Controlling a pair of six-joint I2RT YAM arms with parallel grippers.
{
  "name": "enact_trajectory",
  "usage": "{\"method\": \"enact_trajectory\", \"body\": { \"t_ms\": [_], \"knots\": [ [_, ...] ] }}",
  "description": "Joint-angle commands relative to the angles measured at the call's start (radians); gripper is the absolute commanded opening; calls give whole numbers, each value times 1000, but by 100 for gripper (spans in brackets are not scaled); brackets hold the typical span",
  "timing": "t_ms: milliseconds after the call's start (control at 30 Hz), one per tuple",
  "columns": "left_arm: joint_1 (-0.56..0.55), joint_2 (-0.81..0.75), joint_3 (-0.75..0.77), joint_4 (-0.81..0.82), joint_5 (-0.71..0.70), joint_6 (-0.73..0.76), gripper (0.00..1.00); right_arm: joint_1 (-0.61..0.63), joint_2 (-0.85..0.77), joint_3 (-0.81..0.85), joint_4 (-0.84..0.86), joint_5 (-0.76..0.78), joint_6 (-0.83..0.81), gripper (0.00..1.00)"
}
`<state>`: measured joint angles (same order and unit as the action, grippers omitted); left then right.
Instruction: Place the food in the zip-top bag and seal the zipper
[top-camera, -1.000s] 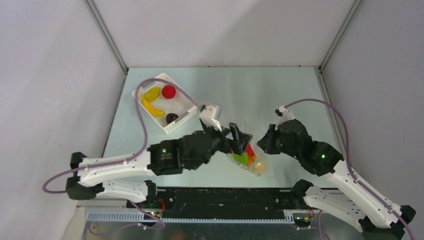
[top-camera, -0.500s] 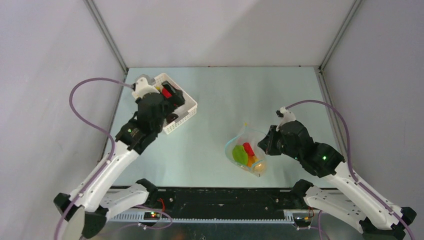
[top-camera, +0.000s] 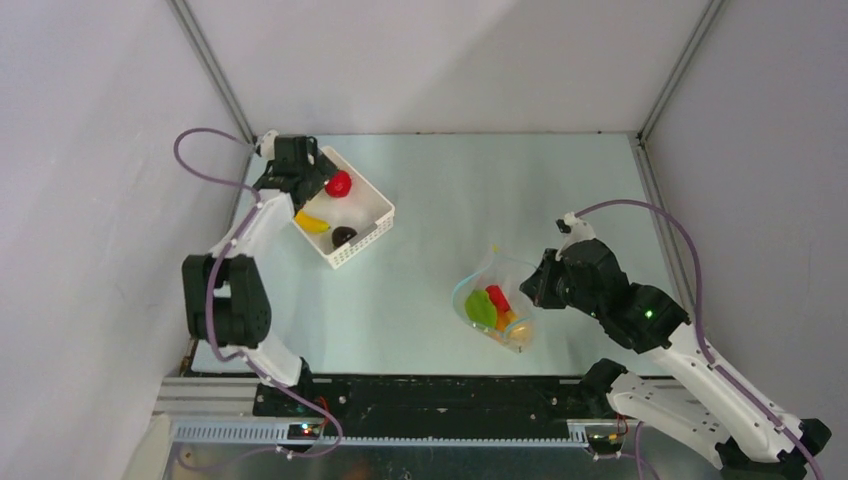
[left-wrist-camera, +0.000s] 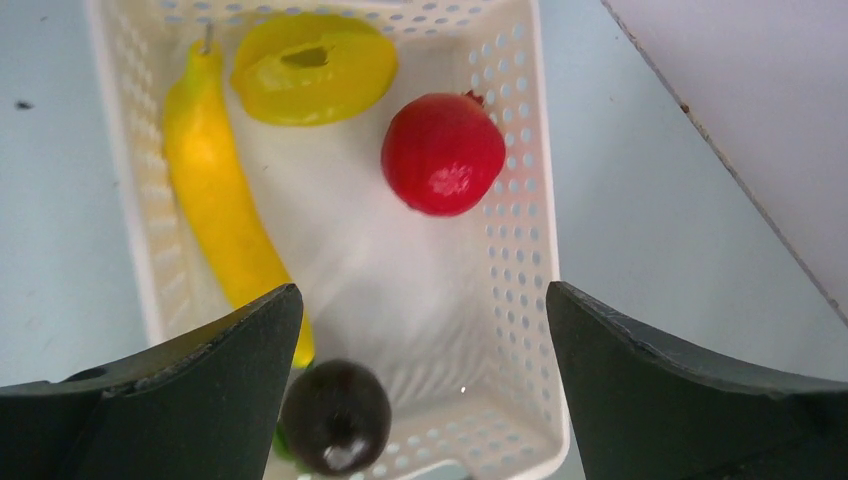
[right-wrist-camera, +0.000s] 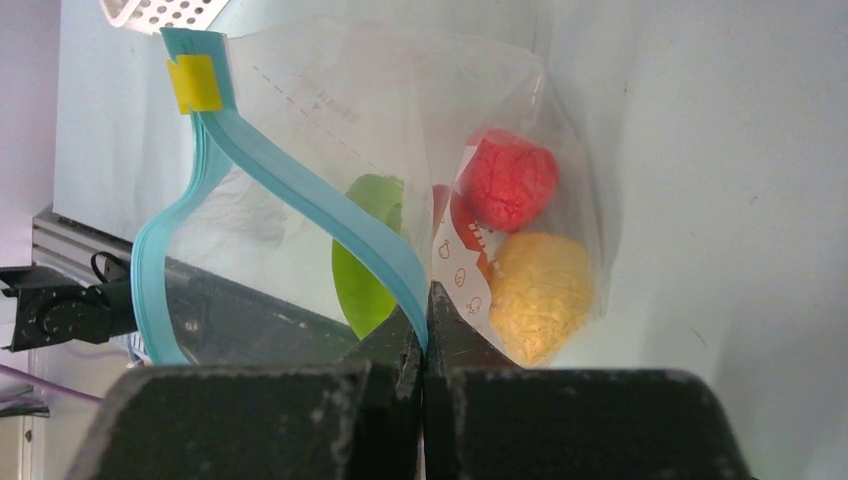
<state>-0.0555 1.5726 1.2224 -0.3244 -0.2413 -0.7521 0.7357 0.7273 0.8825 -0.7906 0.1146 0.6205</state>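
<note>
The red fruit (left-wrist-camera: 443, 155) is below my left gripper, so my left gripper will go down into the white basket (left-wrist-camera: 520, 300) next until its open fingers are on either side of that fruit, and then close.
The clear zip-top bag (top-camera: 493, 300) lies on the table with its mouth open, and it also shows in the right wrist view (right-wrist-camera: 330, 120). Inside it are a green piece (right-wrist-camera: 362, 265), a red piece (right-wrist-camera: 508, 180) and an orange-yellow piece (right-wrist-camera: 540, 295). My right gripper (right-wrist-camera: 424, 335) is shut on the light blue zipper (right-wrist-camera: 300, 190) at the bag's mouth. My left gripper (left-wrist-camera: 425, 390) is open and empty above the white basket (left-wrist-camera: 520, 300), which holds a yellow banana (left-wrist-camera: 215, 190), a yellow star fruit (left-wrist-camera: 313, 67), a red fruit (left-wrist-camera: 442, 153) and a dark purple fruit (left-wrist-camera: 335, 415).
The white basket (top-camera: 378, 203) stands at the far left of the table, close to the left wall. A yellow tab (right-wrist-camera: 195, 83) sits on the far end of the zipper. The black rail with the arm bases runs along the near edge.
My left arm has left the bag's mouth and swung far left, ending over the basket with its jaws open. My right gripper has kept its hold on the zipper.
</note>
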Motion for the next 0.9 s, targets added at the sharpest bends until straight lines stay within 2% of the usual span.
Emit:
{"method": "enact_trajectory", "body": {
  "t_ms": [0, 233, 467, 700, 867],
  "knots": [
    [26, 117, 137, -20, 20, 1, 98, -31, -6, 4, 2, 10, -22, 0],
    [106, 266, 178, 68, 156, -34, 98, -50, -5, 4, 26, -21, -35, 0],
    [116, 355, 238, 75, 164, -48, 98, -54, 1, 4, 24, -24, -38, 0],
    [120, 433, 266, 115, 232, -80, 100, -63, 9, 4, 26, -23, -45, 0],
    [125, 466, 259, 151, 294, -117, 96, -66, 23, 4, 26, -29, -43, 0]
  ]
}}
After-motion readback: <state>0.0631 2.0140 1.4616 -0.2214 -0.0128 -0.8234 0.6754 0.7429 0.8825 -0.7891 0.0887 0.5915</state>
